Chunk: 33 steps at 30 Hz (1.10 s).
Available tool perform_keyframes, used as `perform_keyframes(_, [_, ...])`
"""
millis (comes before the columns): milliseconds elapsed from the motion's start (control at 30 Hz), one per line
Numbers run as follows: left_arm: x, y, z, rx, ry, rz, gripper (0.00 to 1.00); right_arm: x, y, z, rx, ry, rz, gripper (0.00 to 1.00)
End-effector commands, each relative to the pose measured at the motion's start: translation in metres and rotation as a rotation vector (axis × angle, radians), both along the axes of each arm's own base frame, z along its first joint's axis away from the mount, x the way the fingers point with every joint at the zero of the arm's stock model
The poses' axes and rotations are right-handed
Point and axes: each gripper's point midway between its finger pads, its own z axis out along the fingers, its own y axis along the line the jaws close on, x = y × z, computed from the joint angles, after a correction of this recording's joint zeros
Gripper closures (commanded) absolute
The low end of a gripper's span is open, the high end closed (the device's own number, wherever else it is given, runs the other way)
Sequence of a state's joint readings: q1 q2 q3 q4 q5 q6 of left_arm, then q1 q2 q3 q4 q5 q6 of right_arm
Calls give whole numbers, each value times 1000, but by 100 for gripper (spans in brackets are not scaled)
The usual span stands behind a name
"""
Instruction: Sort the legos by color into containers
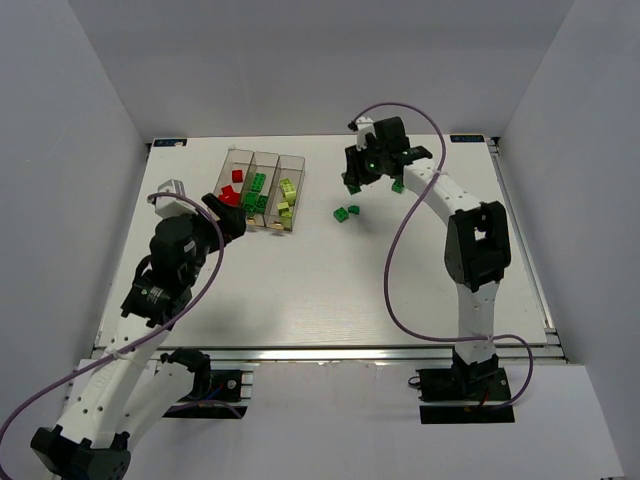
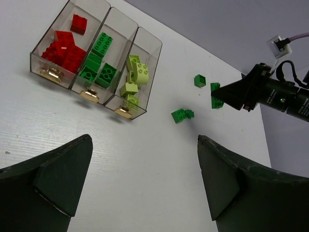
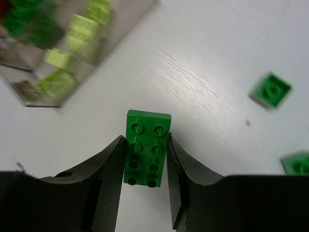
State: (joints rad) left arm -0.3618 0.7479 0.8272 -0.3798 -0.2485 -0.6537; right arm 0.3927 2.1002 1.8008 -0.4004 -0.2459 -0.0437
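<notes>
My right gripper will next carry the brick to the left in the top view, across the pale yellow-green container, until it is over the middle container.
Three joined clear containers (image 1: 266, 154) stand at the back left: red legos (image 2: 63, 46) in the left one, dark green (image 2: 99, 58) in the middle, pale yellow-green (image 2: 133, 82) in the right. My left gripper (image 1: 225, 215) is open and empty, just in front of the red bin's near end; its jaws stand wide apart over bare table (image 2: 144, 140). My right gripper (image 3: 145, 139) is shut on a dark green two-by-four brick (image 3: 147, 125), held above the table right of the bins (image 1: 352, 185).
Loose dark green bricks lie on the table right of the bins: a pair (image 1: 346, 212) and a single one (image 1: 397, 186), also seen in the left wrist view (image 2: 181, 115) (image 2: 200, 80). The right arm's purple cable (image 1: 400, 250) loops over the table. White walls enclose the table.
</notes>
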Motion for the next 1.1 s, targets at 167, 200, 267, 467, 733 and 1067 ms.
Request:
perform_keyframes(167, [-7,-3,47,-40,-136,-35,2,-49,146,110,337,-376,586,100])
perform_keyframes(200, [-9,-2,49,-44,-145,-35,2,-49,157,115,365,-386,590,100])
perform_keyframes(267, [-11,-1,52,-50,-155,-31,2,-45,185,111,420,-416,621,100])
perform_keyframes(467, [-19,7,52,-47,-160,-7,2,-42,249,119,532,-507,658,100])
perform_keyframes(733, [-29,14,47,-77,-146,27,2,-29,286,105,596,-690,549,100])
perform_keyframes(1067, [-30,16,42,-99,-133,41,2,0,287,68,514,-748,447,96])
